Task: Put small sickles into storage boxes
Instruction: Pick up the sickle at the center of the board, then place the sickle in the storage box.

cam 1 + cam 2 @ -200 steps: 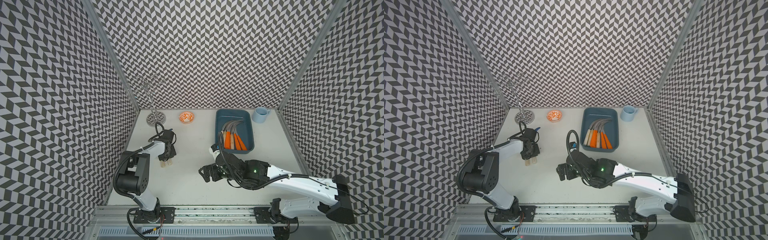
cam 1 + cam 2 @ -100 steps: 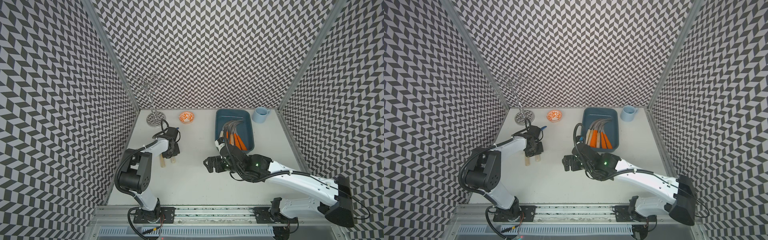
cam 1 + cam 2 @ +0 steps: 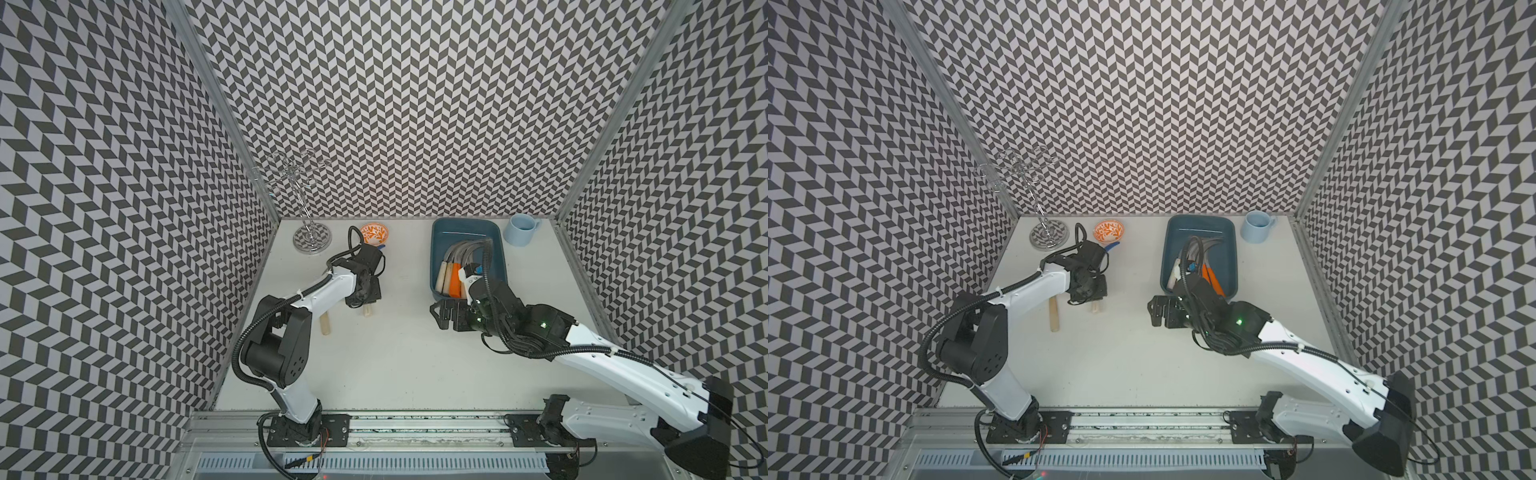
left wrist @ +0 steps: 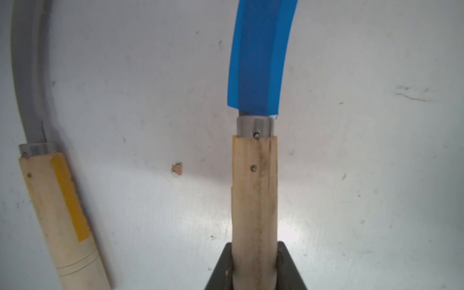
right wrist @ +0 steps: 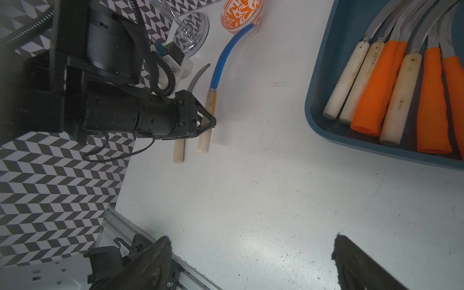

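The sickle in my left gripper lifts across to the storage box [image 3: 465, 235] next and lowers over the wooden handles inside for release, since other sickles already lie there.
My left gripper [image 4: 254, 266] is shut on the pale wooden handle of a small sickle with a blue blade [image 4: 258, 50], held low over the table left of centre [image 3: 368, 311]. Its blue tip [image 3: 1113, 248] points at the orange bowl. A second sickle [image 4: 57, 213], with a grey blade and a wooden handle, lies loose beside it [image 3: 325, 324]. The dark teal storage box [image 3: 465, 235] at the back right holds several sickles [image 5: 391, 88] with orange and wooden handles. My right gripper [image 5: 251, 241] is open and empty just in front of the box [image 3: 442, 316].
A small orange-patterned bowl [image 3: 374, 232] and a wire stand [image 3: 311, 239] sit at the back left, close to the blue blade. A light blue mug [image 3: 519, 230] stands right of the box. Patterned walls close in three sides.
My left gripper has carried the blue-bladed sickle to the right, away from the loose sickle. My right gripper has moved right and back, closer to the box.
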